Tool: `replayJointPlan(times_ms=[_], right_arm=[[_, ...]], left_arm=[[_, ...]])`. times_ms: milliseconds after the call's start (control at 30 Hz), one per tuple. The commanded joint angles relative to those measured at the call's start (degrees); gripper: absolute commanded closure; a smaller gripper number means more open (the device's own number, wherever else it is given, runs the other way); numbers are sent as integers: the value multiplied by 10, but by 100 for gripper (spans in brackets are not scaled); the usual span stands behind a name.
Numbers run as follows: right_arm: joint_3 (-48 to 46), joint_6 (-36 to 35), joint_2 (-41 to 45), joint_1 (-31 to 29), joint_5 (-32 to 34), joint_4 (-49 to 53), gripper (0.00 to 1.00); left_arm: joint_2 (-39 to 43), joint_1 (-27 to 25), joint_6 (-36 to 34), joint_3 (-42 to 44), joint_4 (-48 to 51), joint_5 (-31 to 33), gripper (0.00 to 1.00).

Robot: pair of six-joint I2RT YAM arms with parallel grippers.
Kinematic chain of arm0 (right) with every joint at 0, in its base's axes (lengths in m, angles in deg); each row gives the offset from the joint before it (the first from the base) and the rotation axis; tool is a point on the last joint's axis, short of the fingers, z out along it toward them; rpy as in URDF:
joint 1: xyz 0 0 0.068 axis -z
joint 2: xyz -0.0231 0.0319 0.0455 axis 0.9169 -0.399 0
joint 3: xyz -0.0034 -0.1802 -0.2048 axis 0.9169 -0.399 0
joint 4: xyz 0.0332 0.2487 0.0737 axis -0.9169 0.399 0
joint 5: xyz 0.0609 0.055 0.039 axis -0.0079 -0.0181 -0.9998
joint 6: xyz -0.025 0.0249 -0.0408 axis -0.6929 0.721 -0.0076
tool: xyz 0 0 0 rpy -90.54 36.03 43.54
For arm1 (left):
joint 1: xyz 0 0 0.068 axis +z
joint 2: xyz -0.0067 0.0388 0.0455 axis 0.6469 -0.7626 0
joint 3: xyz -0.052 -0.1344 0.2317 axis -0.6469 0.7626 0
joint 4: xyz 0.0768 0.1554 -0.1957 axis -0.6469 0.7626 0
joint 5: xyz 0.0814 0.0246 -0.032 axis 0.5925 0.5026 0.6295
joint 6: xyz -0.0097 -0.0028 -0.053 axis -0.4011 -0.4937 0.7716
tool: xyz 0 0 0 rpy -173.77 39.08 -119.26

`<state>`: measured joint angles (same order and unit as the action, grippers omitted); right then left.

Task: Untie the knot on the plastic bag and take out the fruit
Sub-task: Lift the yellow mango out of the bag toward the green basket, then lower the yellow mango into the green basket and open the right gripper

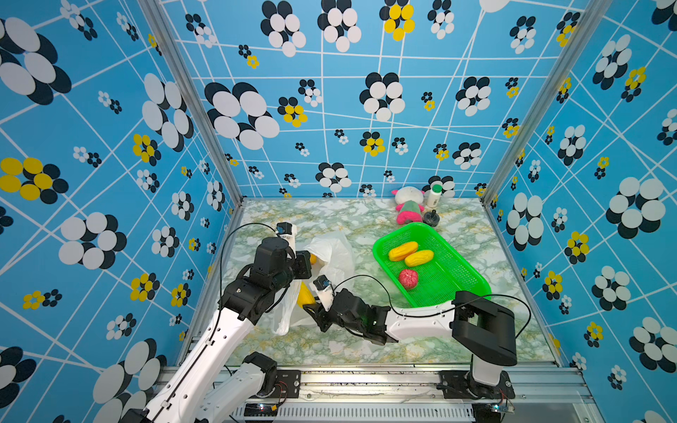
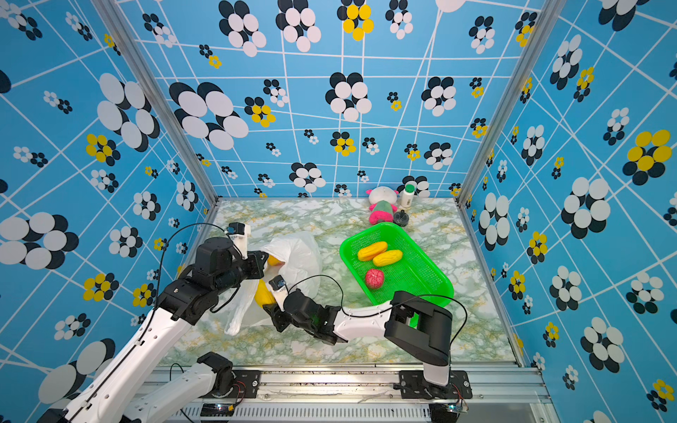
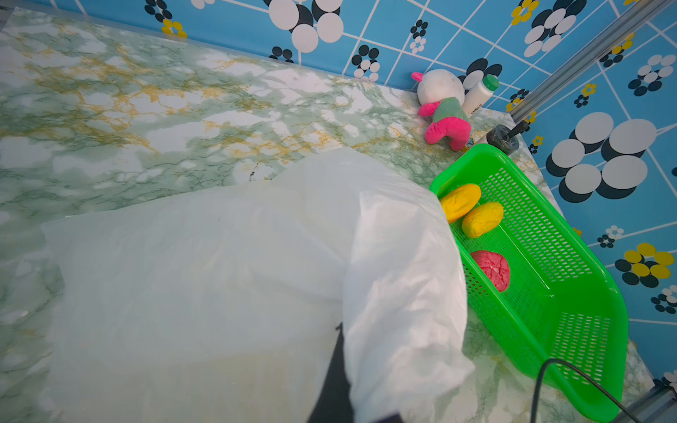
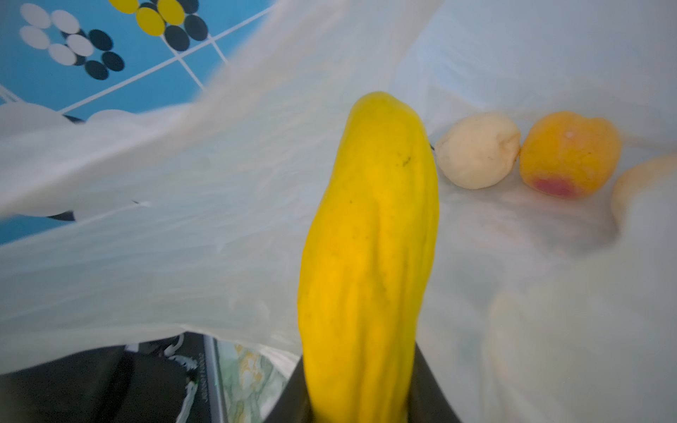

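I need to move my right gripper from the bag over the basket (image 1: 443, 278) next and release the yellow fruit, because the bare bottom of the basket is outward of my gripper, past the red ball.
The white plastic bag (image 1: 337, 256) (image 2: 300, 256) lies open on the marble table, left of the green basket (image 1: 443, 278). My left gripper (image 1: 309, 262) (image 3: 340, 366) is shut on the bag's film (image 3: 219, 274) and holds its edge up. My right gripper (image 1: 311, 304) (image 4: 359, 388) is at the bag's mouth, shut on a yellow oblong fruit (image 1: 306, 295) (image 4: 370, 256). Inside the bag lie a beige fruit (image 4: 476, 150) and an orange-red one (image 4: 569, 154). The basket holds two yellow-orange fruits (image 1: 403, 251) (image 1: 418, 258) and a wrinkled red ball (image 1: 408, 278). The knot is out of view.
A pink-and-white plush toy (image 1: 408, 205), a white bottle with a green cap (image 1: 435, 196) and a small black object (image 1: 431, 218) stand at the back wall behind the basket. Patterned blue walls close in three sides. My right forearm passes just in front of the basket.
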<state>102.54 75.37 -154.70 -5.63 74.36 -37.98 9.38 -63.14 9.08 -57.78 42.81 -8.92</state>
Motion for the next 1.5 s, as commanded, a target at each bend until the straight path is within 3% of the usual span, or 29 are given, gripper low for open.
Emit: replayJointPlan(times_ms=[0,300,533,633,833,1133,1467], right_arm=[[-45,-51,58,-31,-9,-37,81],[-194,-141,296,-60,89,-44,83],[-270,-171,447,-46,249,1,83],[-288,-146,497,-10,298,40,81],[-277,-14,588,111,379,239,79],[-261,175,582,278,367,453,79],[-268,215,427,410,228,410,80]], left_arm=[[1,6,2,0,-11,-6,100],[2,7,-1,8,-17,-4,100],[-2,7,-1,6,-21,-11,100],[-1,8,2,14,-26,-13,100],[-13,8,1,-4,-21,-19,100],[-19,7,8,5,-32,-29,100],[-14,8,6,-3,-21,-26,100]])
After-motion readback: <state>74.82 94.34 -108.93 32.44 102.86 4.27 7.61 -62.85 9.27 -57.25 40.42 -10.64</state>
